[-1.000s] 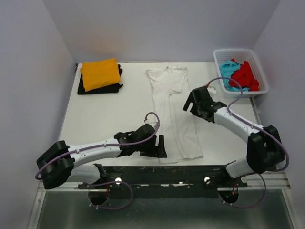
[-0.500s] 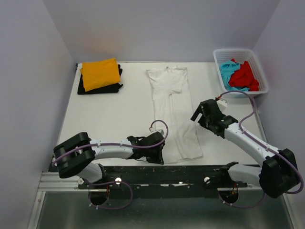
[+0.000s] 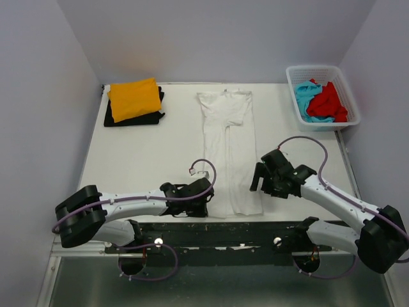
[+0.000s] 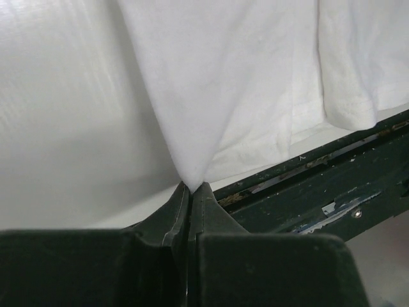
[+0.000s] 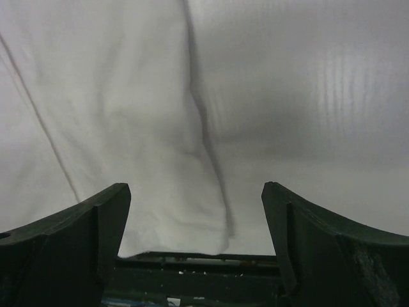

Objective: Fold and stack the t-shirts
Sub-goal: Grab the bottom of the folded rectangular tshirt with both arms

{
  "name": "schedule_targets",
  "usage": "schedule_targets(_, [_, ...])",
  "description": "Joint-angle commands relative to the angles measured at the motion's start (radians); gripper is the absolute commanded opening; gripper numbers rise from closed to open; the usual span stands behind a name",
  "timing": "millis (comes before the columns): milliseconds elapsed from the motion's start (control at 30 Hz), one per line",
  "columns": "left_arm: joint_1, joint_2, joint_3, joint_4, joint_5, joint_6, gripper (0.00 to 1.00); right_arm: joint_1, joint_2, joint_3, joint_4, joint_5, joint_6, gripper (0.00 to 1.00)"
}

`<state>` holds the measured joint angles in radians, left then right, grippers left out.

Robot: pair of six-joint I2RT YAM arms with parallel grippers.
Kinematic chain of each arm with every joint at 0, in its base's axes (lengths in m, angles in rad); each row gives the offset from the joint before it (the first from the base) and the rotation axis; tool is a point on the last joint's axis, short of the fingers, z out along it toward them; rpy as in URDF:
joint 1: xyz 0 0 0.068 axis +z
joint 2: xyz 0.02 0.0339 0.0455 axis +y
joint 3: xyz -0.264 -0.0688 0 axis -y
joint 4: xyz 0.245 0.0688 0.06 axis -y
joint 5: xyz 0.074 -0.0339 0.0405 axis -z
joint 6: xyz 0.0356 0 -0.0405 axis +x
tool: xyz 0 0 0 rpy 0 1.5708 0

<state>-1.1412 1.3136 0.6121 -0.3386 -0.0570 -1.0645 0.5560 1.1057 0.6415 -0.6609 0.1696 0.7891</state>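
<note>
The robot's left gripper already pinches the other corner of the hem, so the right gripper will go down and pull back onto the loose corner of the white t-shirt's hem by the bar (image 3: 260, 212) (image 5: 216, 242).
The white t-shirt (image 3: 230, 150), folded into a long strip, runs from the table's back to its front edge. My left gripper (image 3: 206, 207) is shut on the strip's near left corner. In the left wrist view the cloth (image 4: 243, 96) rises like a tent out of the pinched tips of the left gripper (image 4: 192, 187). My right gripper (image 3: 261, 181) hovers open at the strip's near right edge; the shirt's near right corner (image 5: 160, 192) lies between the spread fingers of the right gripper (image 5: 195, 201), and I see no contact. The orange t-shirt (image 3: 134, 98) lies folded on the black one (image 3: 135, 119) at the back left.
A white lattice basket (image 3: 348, 102) at the back right holds the red t-shirt (image 3: 329, 102) and the turquoise one (image 3: 305, 96). A dark metal rail (image 3: 230, 231) runs along the table's near edge, just below the shirt's hem. Grey walls close in both sides.
The left gripper has closed on the shirt's near left corner. The right arm has swung from mid-table toward the near edge, down to the shirt's right side.
</note>
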Motion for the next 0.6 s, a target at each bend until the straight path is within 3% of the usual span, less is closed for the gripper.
schedule_targets(0, [0.001, -0.071, -0.026, -0.065, -0.072, 0.029, 0.00, 0.100, -0.022, -0.006, -0.100, -0.127, 0.075, 0.92])
schedule_targets(133, [0.000, -0.081, -0.066, 0.009, -0.025, 0.034, 0.00, 0.147, -0.048, -0.048, -0.159, -0.149, 0.127, 0.89])
schedule_targets(333, [0.000, -0.048, -0.056, 0.015, -0.009, 0.041, 0.00, 0.150, -0.081, -0.129, -0.078, -0.253, 0.155, 0.76])
schedule_targets(567, [0.001, -0.052, -0.070, 0.028, -0.005, 0.033, 0.00, 0.150, -0.033, -0.179, 0.035, -0.278, 0.157, 0.50])
